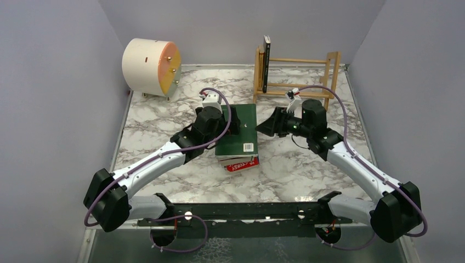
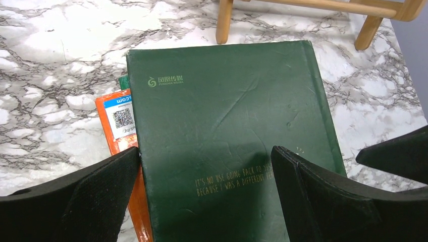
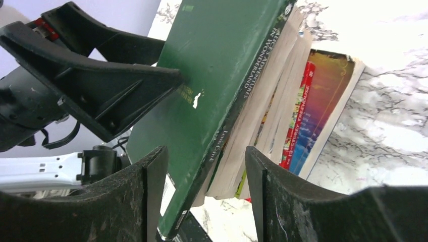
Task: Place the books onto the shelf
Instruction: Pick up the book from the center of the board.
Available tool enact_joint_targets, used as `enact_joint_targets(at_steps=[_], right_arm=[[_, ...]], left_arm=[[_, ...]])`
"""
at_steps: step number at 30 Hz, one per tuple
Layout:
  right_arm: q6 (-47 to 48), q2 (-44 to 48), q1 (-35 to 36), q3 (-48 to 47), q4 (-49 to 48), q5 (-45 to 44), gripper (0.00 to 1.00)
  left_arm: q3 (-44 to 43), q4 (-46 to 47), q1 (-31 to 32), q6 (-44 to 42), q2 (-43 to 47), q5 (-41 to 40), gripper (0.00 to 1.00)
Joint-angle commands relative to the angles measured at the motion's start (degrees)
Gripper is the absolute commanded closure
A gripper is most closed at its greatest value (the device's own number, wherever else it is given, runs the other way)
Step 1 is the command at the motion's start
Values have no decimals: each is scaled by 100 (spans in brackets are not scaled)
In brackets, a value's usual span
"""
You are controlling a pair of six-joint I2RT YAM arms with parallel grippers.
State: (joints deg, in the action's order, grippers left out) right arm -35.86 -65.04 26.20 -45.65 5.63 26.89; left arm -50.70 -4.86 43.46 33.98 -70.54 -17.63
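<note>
I need to move my right gripper slightly back and in toward the stack to bring its fingers around the dark green book's spine (image 1: 256,129) (image 3: 218,138), which faces them.
A stack of books lies mid-table with a dark green book (image 1: 242,127) on top and a red one (image 1: 244,164) jutting out at the bottom. My left gripper (image 1: 234,125) hovers wide open over the green cover (image 2: 227,116), one finger (image 3: 116,85) resting against it. An orange book (image 2: 121,131) peeks out beneath. My right gripper (image 1: 263,127) is open at the stack's right edge, its jaws (image 3: 204,171) either side of the green book's spine with a gap on the page side. The wooden shelf (image 1: 307,60) at the back holds one dark book (image 1: 266,63) upright at its left end.
A cream cylinder with an orange face (image 1: 151,66) lies at the back left. The shelf's legs (image 2: 224,20) stand just beyond the stack. Grey walls enclose the marble table (image 1: 159,118) on three sides.
</note>
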Motion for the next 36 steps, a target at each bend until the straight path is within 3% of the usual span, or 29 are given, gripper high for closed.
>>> enact_joint_targets(at_steps=[1, 13, 22, 36], right_arm=[[-253, 94, 26, 140, -289, 504, 43], [-830, 70, 26, 759, -1020, 1093, 44], [-1550, -135, 26, 1296, -2319, 1589, 45], [-1874, -278, 25, 1516, -2871, 1729, 56]], left_arm=[[-131, 229, -6, 108, -129, 321, 1], [-213, 489, -6, 261, -380, 628, 1], [-118, 770, -8, 420, -438, 782, 1], [-91, 1248, 90, 583, -657, 1086, 1]])
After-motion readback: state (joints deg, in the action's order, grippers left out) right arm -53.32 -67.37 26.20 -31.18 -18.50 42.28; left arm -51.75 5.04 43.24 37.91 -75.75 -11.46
